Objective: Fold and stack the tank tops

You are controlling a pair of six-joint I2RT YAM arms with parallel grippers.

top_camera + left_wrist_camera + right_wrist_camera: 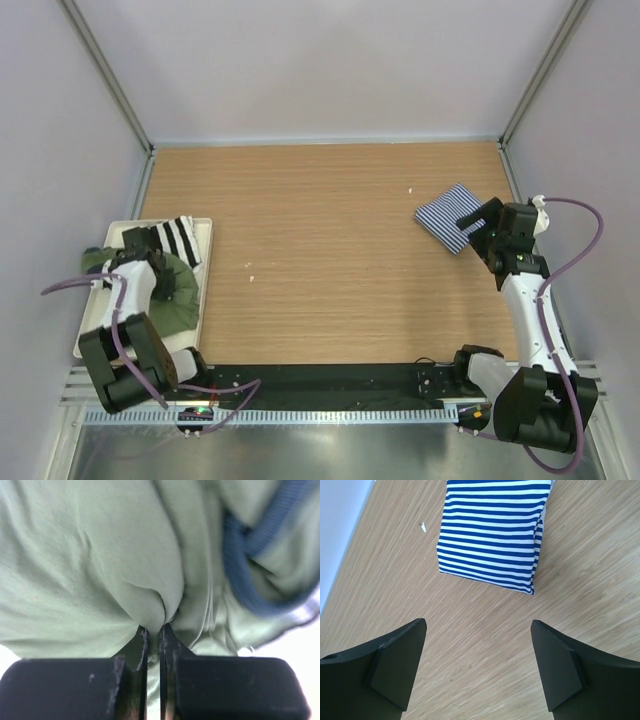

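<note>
The crumpled green top will be lifted next by my left gripper, and it will be swung across onto the table beside the tray.
The olive green tank top lies crumpled in a white tray at the left. My left gripper is down on it. In the left wrist view the jaws are shut on a pinched fold of the green cloth, with its navy trim at the upper right. The navy-and-white striped tank top lies folded into a small rectangle on the table at the far right. My right gripper hovers open and empty just right of it; the folded top shows ahead of the fingers.
A cloth with broad black-and-white stripes lies in the far end of the tray. Small white specks dot the wooden table. Grey walls close in on the left, back and right. A black rail runs along the near edge.
</note>
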